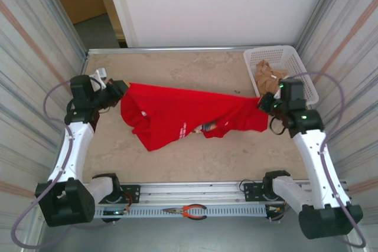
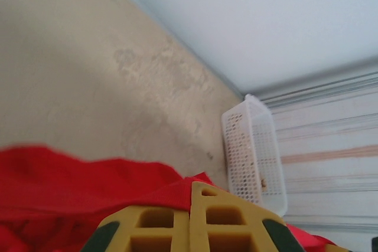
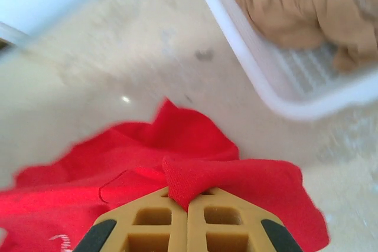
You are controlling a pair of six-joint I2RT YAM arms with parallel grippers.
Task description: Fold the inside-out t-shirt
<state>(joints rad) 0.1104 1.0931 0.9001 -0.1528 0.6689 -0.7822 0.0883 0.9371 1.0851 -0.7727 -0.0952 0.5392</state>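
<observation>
The robot's right gripper will next carry the fold back toward the robot's base and release it down on the bare tabletop, since the basket stands close behind the fold.
The inside-out t-shirt (image 1: 177,116) is bright red and hangs stretched between my two grippers above the beige table, with white lettering near its lower middle. My left gripper (image 1: 121,91) is shut on its left corner; in the left wrist view the yellow fingers (image 2: 153,228) meet with red cloth (image 2: 88,187) pinched between them. At the shirt's right end, my right gripper (image 1: 264,103) is shut on a fold of it. The right wrist view shows that fold (image 3: 195,181) wedged between the closed yellow fingers (image 3: 224,225).
A white plastic basket (image 1: 295,63) at the back right corner holds a tan-beige garment (image 1: 269,76), close behind my right gripper. Orange-handled pliers (image 1: 188,210) lie on the front rail. Corrugated walls (image 1: 35,57) close in both sides.
</observation>
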